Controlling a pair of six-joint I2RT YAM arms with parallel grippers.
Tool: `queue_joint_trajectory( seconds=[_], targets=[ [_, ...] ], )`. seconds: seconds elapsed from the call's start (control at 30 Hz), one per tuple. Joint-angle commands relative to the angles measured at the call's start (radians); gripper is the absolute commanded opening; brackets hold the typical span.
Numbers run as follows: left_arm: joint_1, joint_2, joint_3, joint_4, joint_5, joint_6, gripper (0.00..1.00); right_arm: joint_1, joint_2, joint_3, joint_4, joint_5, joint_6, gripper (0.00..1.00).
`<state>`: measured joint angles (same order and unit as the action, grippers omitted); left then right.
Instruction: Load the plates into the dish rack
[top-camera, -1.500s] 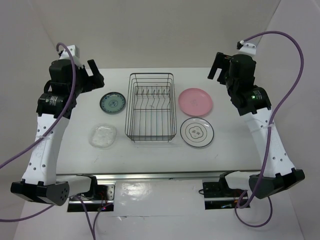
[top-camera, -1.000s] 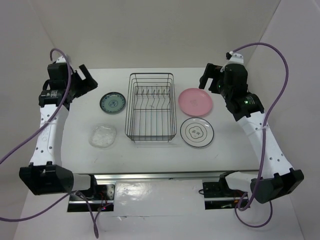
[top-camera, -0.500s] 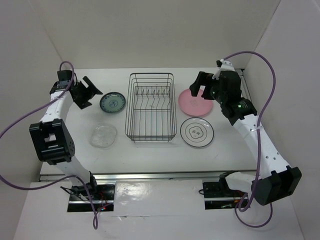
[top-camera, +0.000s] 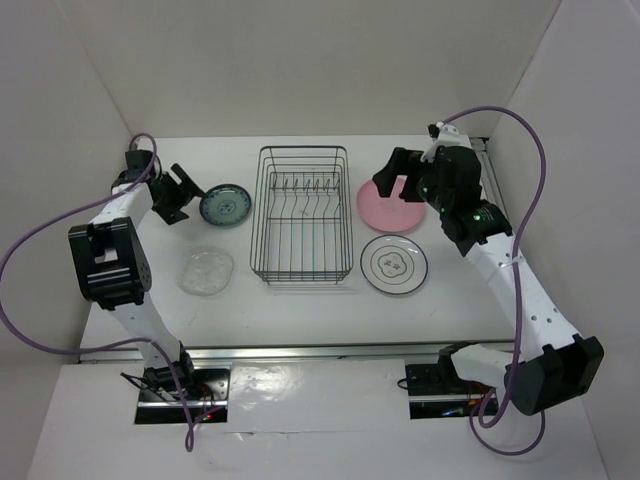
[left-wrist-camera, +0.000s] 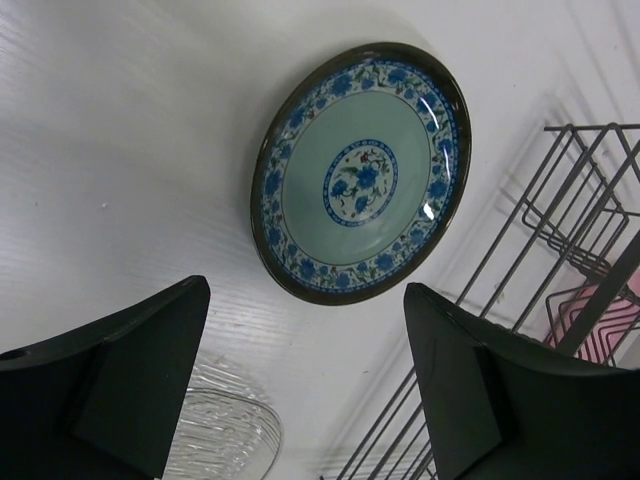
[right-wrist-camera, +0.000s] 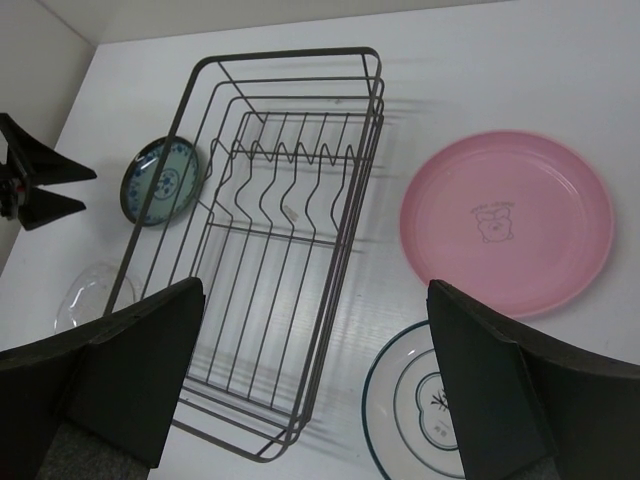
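The teal plate's edge farthest from the rack is below my left gripper's fingers, with bare table beside it for one finger, so I should lower my left gripper onto that edge next.
The teal-green patterned plate (top-camera: 224, 205) lies left of the dark wire dish rack (top-camera: 256, 215), with the clear glass plate (top-camera: 206, 271) in front of it. The pink plate (top-camera: 400, 212) and the white dark-rimmed plate (top-camera: 394, 264) lie right of the rack. My left gripper (top-camera: 183, 196) is open and empty just left of the teal plate (left-wrist-camera: 360, 172). My right gripper (top-camera: 395, 188) is open and empty above the pink plate's (right-wrist-camera: 507, 220) far-left edge. The rack (right-wrist-camera: 290, 54) holds no plates.
White walls close in the table at the back and on both sides. Purple cables loop from both arms. The right wrist view also shows the white plate (right-wrist-camera: 420, 400), the teal plate (right-wrist-camera: 162, 180) and the glass plate (right-wrist-camera: 85, 295).
The left gripper has come down low beside the teal plate. The right gripper has moved left and down over the pink plate's edge. No plate has moved.
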<state>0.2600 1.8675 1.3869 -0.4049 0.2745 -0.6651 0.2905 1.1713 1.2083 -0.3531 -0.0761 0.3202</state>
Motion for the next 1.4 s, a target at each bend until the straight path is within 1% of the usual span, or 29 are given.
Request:
queue_joint_trajectory(
  seconds=[0.0, 0.13, 0.2, 0.3, 0.37, 0.43, 0.53, 0.6, 0.67, 0.9, 1.07, 1.2, 1.23, 1.3, 1.37],
  targets=[
    [0.021, 0.012, -0.02, 0.081, -0.009, -0.027, 0.92, 0.01, -0.026, -0.021, 0.072, -0.031, -0.024, 0.99],
    [0.021, 0.054, -0.029, 0.103, 0.002, -0.027, 0.91, 0.01, -0.025, -0.03, 0.072, -0.031, -0.024, 0.99],
    [0.021, 0.094, -0.029, 0.129, 0.04, -0.027, 0.89, 0.01, -0.025, -0.041, 0.082, -0.04, -0.024, 0.99],
    [0.021, 0.133, -0.029, 0.129, 0.051, -0.037, 0.84, 0.01, -0.025, -0.052, 0.091, -0.059, -0.024, 0.99],
    [0.021, 0.142, -0.029, 0.156, 0.069, -0.037, 0.79, 0.01, -0.025, -0.052, 0.1, -0.071, -0.035, 0.99],
    [0.021, 0.142, -0.029, 0.166, 0.08, -0.037, 0.78, 0.01, -0.016, -0.061, 0.1, -0.071, -0.046, 0.99],
    [0.021, 0.165, -0.006, 0.166, 0.078, -0.037, 0.68, 0.01, -0.016, -0.07, 0.109, -0.08, -0.046, 0.99],
    [0.021, 0.179, 0.004, 0.155, 0.078, -0.037, 0.68, 0.01, -0.016, -0.07, 0.109, -0.09, -0.046, 0.99],
    [0.021, 0.192, 0.004, 0.155, 0.078, -0.037, 0.62, 0.01, -0.016, -0.079, 0.109, -0.09, -0.046, 0.99],
    [0.012, 0.213, 0.004, 0.155, 0.078, -0.047, 0.62, 0.019, -0.016, -0.079, 0.118, -0.099, -0.046, 0.99],
    [0.012, 0.232, 0.027, 0.143, 0.065, -0.047, 0.53, 0.019, -0.016, -0.089, 0.118, -0.099, -0.046, 0.99],
    [0.002, 0.251, 0.055, 0.104, 0.034, -0.038, 0.53, 0.019, -0.025, -0.089, 0.118, -0.09, -0.046, 0.99],
    [0.002, 0.251, 0.067, 0.088, 0.008, -0.037, 0.53, 0.019, -0.035, -0.089, 0.118, -0.09, -0.046, 0.99],
    [0.002, 0.26, 0.077, 0.063, 0.008, -0.037, 0.41, 0.019, -0.035, -0.089, 0.118, -0.09, -0.046, 0.99],
    [0.002, 0.272, 0.09, 0.054, -0.003, -0.037, 0.25, 0.019, -0.045, -0.098, 0.118, -0.09, -0.046, 0.99]
  ],
)
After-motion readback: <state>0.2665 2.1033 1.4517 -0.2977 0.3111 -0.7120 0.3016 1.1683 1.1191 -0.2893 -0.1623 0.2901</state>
